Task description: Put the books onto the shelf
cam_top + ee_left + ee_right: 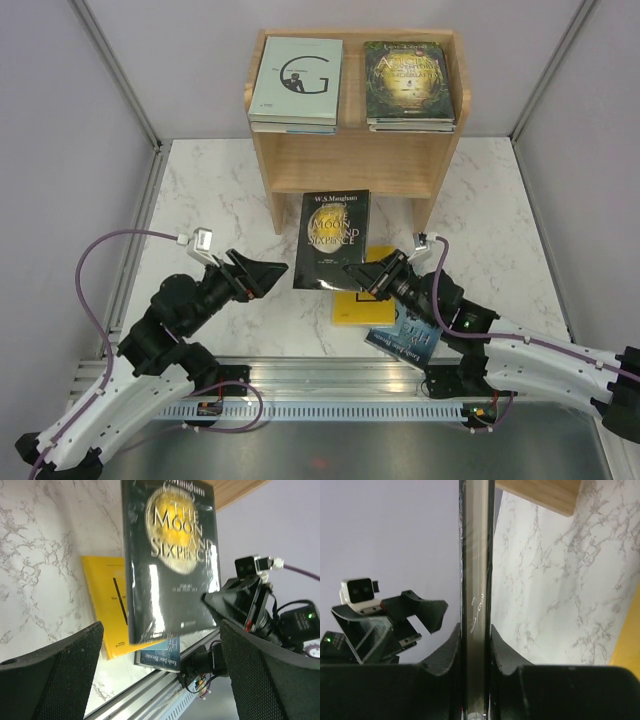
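Note:
I will next move my right gripper outward into the shelf (352, 160) and release the black book on the lower level beneath the "G" book, because that level is bare.
A black book, "The Moon and Sixpence" (332, 238), hangs above the table in front of the shelf (352, 160). My right gripper (362, 277) is shut on its lower right edge; the right wrist view shows both fingers pressed on the book's thin edge (476, 555). My left gripper (268, 272) stands wide open just left of the book and does not touch it (170, 555). On the shelf's top board lie a pale green "G" book (297, 80) and a dark green-gold book (408, 82), each on a small stack. A yellow book (352, 308) and a blue book (400, 335) lie on the table below.
The shelf's lower tier (345, 190) opens toward me behind the held book. Grey walls close in the marble table (210, 200) on both sides. A metal rail (330, 405) runs along the near edge by the arm bases.

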Tool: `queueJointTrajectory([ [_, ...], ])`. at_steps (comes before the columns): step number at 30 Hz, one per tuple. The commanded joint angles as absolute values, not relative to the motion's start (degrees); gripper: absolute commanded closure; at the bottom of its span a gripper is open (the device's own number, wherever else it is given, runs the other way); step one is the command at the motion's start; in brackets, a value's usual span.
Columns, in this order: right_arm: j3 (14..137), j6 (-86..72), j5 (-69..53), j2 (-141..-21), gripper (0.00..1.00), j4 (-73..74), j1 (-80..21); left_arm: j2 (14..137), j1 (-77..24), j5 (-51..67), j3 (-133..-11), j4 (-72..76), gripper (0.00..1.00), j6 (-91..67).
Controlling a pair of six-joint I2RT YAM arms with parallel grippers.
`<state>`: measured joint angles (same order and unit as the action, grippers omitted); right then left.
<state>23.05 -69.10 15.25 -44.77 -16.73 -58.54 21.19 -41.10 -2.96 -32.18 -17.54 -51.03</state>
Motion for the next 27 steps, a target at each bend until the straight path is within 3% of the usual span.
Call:
queueJointTrajectory([
  [1, 30.49, -69.34, 7.67, -48.23, 1.00, -27.68, -53.54, 19.34, -40.87, -5.27, -33.14, -21.00, 0.03, -47.81],
  [15, 51.23, -71.89, -5.45, -74.43, 1.00, -35.25, -37.98, 14.77, -40.87, -2.02, -26.90, -21.18, 0.09, -50.80],
  [27, 66.97, -71.45, -5.45, -91.75, 1.00, -31.73, -35.77, 11.60, -40.87, -0.26, -17.94, -19.34, 0.12, -53.00],
])
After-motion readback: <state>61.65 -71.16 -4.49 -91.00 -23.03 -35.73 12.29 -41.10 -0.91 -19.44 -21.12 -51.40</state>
